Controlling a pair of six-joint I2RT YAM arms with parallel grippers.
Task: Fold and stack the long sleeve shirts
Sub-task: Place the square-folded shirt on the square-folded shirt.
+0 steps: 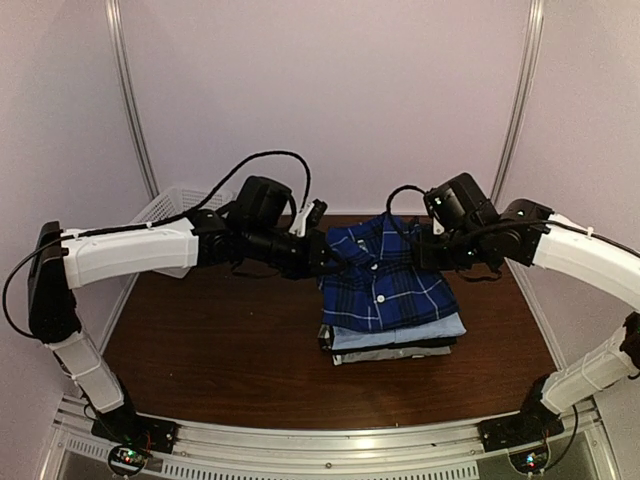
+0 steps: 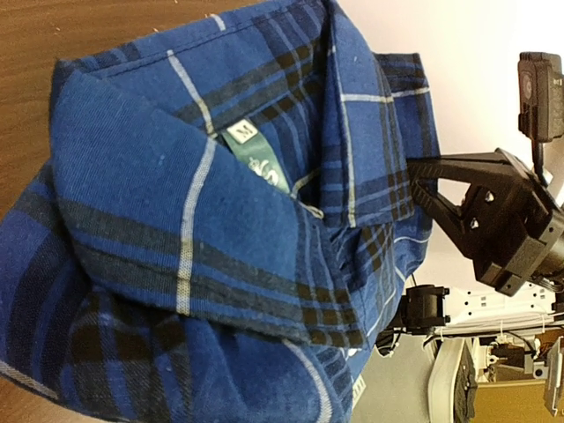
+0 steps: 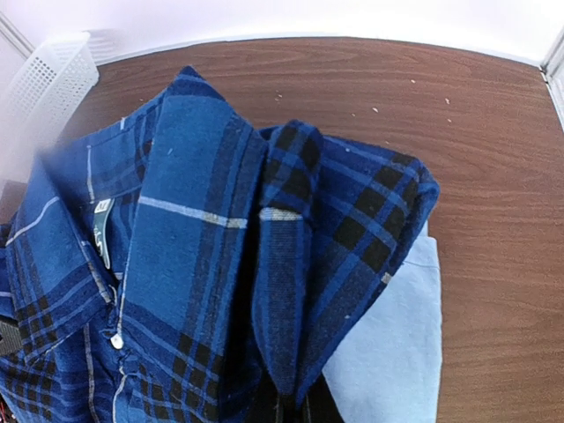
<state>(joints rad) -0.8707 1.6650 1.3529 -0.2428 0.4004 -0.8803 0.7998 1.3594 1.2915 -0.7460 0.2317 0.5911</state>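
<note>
I will next pull the plaid shirt [image 1: 385,280] with my right gripper to the right in the top view, down over the light blue shirt's bare side [image 1: 455,324], and then release it, since it sticks out.
A stack of folded long sleeve shirts lies mid-table. The blue-and-black plaid shirt [image 1: 385,280] is on top, over a light blue one [image 1: 405,330] and darker and grey ones [image 1: 390,352]. My left gripper [image 1: 338,262] is at the plaid shirt's left collar edge; in the left wrist view the plaid shirt [image 2: 194,220] covers its fingers. My right gripper [image 1: 422,255] meets the right edge. In the right wrist view a raised fold of plaid shirt [image 3: 291,291] runs into the shut jaws at the bottom, above the light blue shirt [image 3: 397,352]. The left wrist view also shows the right gripper [image 2: 416,176] pinching the cloth.
A white lattice basket [image 1: 165,210] stands at the back left of the brown table [image 1: 220,340], also seen as the basket [image 3: 53,75] in the right wrist view. Pale walls and metal posts close in the back and sides.
</note>
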